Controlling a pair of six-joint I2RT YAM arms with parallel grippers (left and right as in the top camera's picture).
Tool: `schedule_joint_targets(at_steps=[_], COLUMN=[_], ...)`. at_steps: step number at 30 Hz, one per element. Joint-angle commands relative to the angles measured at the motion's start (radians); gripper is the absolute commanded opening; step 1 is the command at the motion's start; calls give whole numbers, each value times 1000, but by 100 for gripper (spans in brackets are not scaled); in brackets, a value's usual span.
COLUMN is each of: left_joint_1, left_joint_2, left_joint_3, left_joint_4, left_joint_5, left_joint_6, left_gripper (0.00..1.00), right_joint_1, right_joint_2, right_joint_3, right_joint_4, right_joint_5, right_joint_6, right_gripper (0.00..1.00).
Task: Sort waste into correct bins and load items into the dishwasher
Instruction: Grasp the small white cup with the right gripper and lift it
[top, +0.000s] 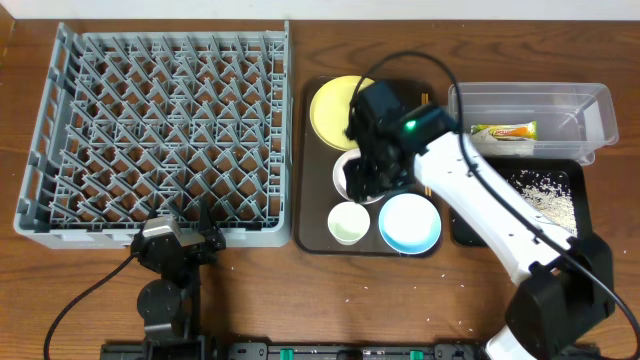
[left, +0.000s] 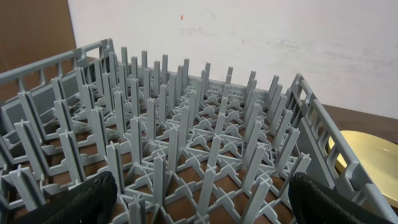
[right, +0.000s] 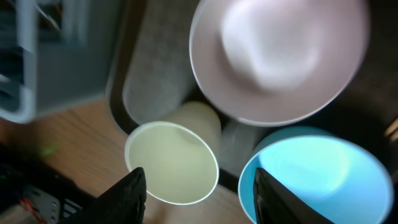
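The cup (top: 348, 222) stands below and back from my right gripper, which will move back and down onto the cup's rim at the gap by the blue bowl.
The grey dish rack (top: 160, 130) fills the left and holds nothing. On the brown tray (top: 318, 180) sit the yellow plate (top: 335, 110), white bowl (top: 345, 178), pale green cup (top: 348, 222) and light blue bowl (top: 409, 222). My right gripper (top: 362, 172) hovers open and empty over the white bowl (right: 280, 56); its fingers (right: 199, 196) frame the cup (right: 171, 162) and blue bowl (right: 317, 180). My left gripper (top: 180, 240) is open and empty (left: 199, 199) at the rack's front edge. The wrapper (top: 503, 131) lies in the clear container (top: 598, 105). Rice crumbs (top: 545, 195) lie in the black tray (top: 575, 180). The chopsticks are mostly hidden under my right arm.
The rack's pegs (left: 186, 124) stand close in front of the left gripper, with the yellow plate (left: 373, 155) beyond the rack's right wall. A few crumbs lie on the wooden table (top: 440, 300) near the front edge. My right arm crosses the black tray's left part.
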Motion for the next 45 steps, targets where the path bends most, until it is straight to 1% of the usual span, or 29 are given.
schedule_joint_targets(at_steps=[1, 4, 8, 10, 17, 25, 30, 32, 34, 37, 41, 45], left_joint_1=[4, 4, 4, 4, 4, 4, 4, 4, 4, 4, 4, 4], left_joint_2=[-6, -6, -6, -6, -6, -6, -6, -6, -6, -6, -6, -6], left_joint_3=[-19, -19, -19, -19, -19, -19, -19, -19, -19, -19, -19, -19], left_joint_4=[-39, -39, -39, -39, -39, -39, -39, -39, -39, -39, -39, -39], left_joint_5=[-10, -10, -10, -10, -10, -10, -10, -10, -10, -10, -10, -10], left_joint_6=[6, 6, 6, 6, 6, 6, 6, 6, 6, 6, 6, 6], left_gripper=[89, 89, 89, 89, 89, 89, 89, 89, 89, 89, 89, 89], right_joint_1=[29, 35, 40, 46, 60, 62, 63, 63, 63, 63, 50, -3], right_joint_2=[12, 12, 12, 12, 13, 17, 44, 52, 52, 52, 36, -27], right_joint_3=[-82, -137, -189, -204, -278, -298, -306, -306, -306, -298, -255, -178], right_joint_4=[28, 58, 83, 92, 172, 206, 224, 226, 227, 225, 179, 143], right_joint_5=[5, 4, 5, 5, 50, 51, 50, 49, 48, 34, 2, -58], right_joint_6=[65, 80, 91, 100, 165, 172, 172, 172, 172, 171, 163, 85], right_gripper=[52, 46, 32, 27, 25, 18, 18, 14, 1, 1, 1, 1])
